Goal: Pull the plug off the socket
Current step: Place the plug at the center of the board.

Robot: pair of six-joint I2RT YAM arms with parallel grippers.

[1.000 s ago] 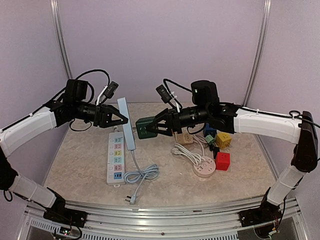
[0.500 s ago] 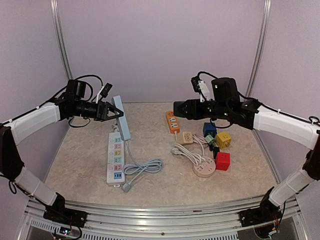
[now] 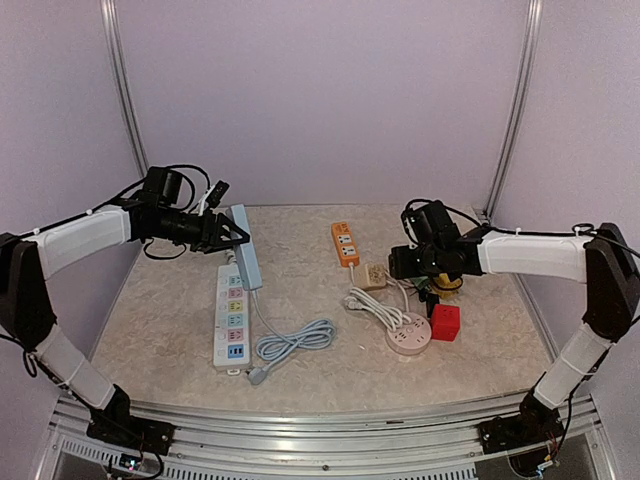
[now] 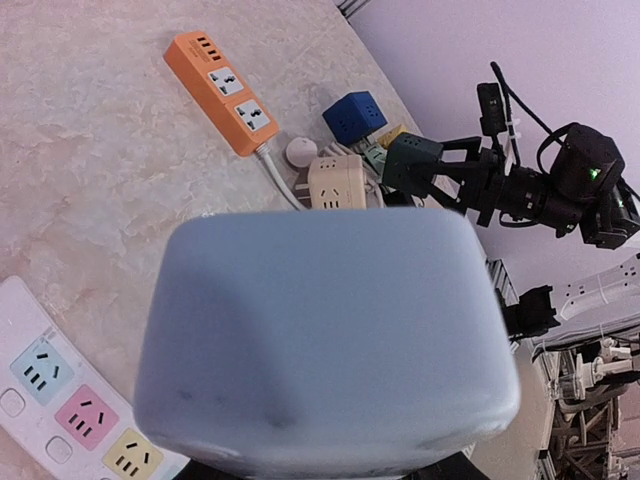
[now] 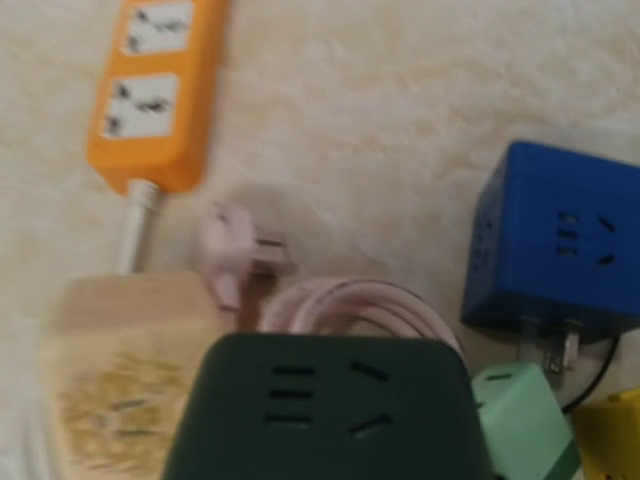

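The dark green cube is clear of the blue socket, so my right gripper needs to move down slightly next, away from the beige cube, over the pink cable (image 3: 398, 281) (image 5: 362, 312) and open.
The socket is a light blue power strip (image 3: 246, 248), and my left gripper (image 3: 233, 236) is shut on its upper end and holds it tilted over the left of the table. Its blunt end (image 4: 330, 340) fills the left wrist view and hides the fingers. The plug is a dark green cube adapter (image 3: 403, 262), and my right gripper (image 3: 408, 260) is shut on it, low over the cluster of cubes at the right. Its slotted face (image 5: 320, 410) fills the bottom of the right wrist view. Plug and socket are far apart.
A white strip with coloured outlets (image 3: 231, 315) lies under the blue strip, whose grey cable (image 3: 290, 345) coils on the table. An orange strip (image 3: 345, 243), beige cube (image 3: 373, 276), blue cube (image 5: 555, 250), light green cube (image 5: 525, 420), yellow cube (image 3: 447, 285), red cube (image 3: 445, 322) and round pink socket (image 3: 408, 338) crowd the right.
The green cube, close against the blue strip a second ago, has travelled right and down to the cube cluster in my right gripper. My left gripper drew back left with the strip.
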